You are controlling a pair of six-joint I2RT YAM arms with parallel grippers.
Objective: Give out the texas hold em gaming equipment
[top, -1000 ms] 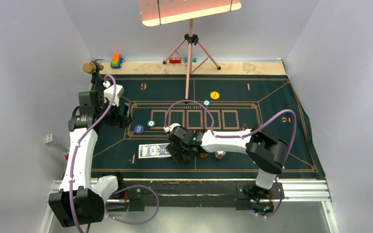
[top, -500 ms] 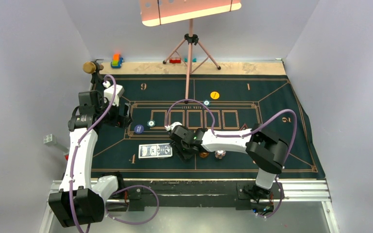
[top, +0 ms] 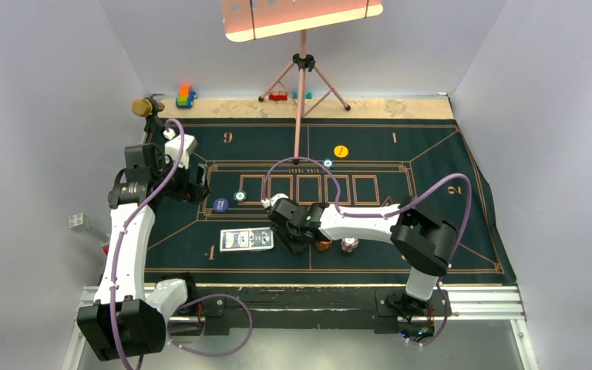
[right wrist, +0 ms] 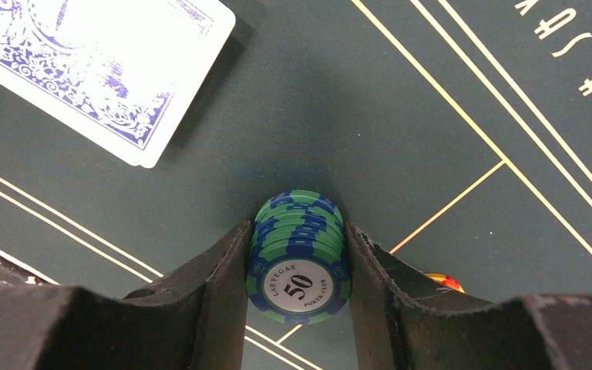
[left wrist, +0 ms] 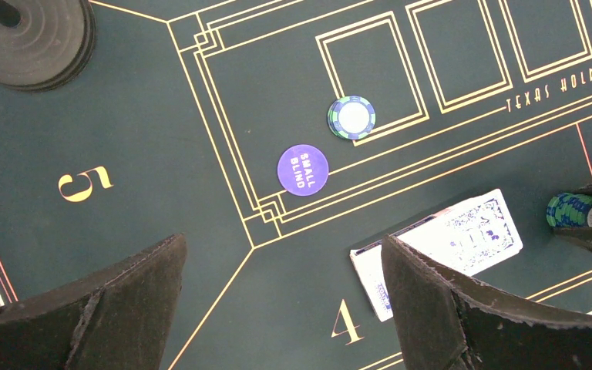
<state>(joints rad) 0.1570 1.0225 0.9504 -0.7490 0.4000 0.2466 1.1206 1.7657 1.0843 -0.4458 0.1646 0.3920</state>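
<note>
The mat past the whitish chip is right of my right gripper in the top view, so next I lift, carry the chip stack there, lower and release.
My right gripper [top: 294,236] [right wrist: 298,240] is shut on a stack of teal poker chips [right wrist: 299,258] marked 50, low over the mat just right of the blue-backed cards [top: 245,240] [right wrist: 100,69]. The stack also shows in the left wrist view [left wrist: 578,210]. My left gripper [top: 193,186] [left wrist: 281,247] is open and empty above the mat's left side. Below it lie a dark blue "small blind" chip [left wrist: 303,170] [top: 220,205], a teal chip [left wrist: 351,117] [top: 240,196] and the cards [left wrist: 451,239]. An orange-brown chip [top: 324,246] [right wrist: 443,281] and a whitish chip [top: 348,245] lie right of my right gripper. A yellow chip [top: 341,151] and another teal chip [top: 327,163] lie farther back.
A pink tripod [top: 302,85] stands at the back middle of the green mat [top: 447,200]. A gold-headed microphone [top: 145,105] with its black round base [left wrist: 31,35] is at the back left, next to toy blocks [top: 185,96]. Grey walls close in on both sides.
My right gripper has closed on the teal chips, beside the cards. The left arm has not moved.
</note>
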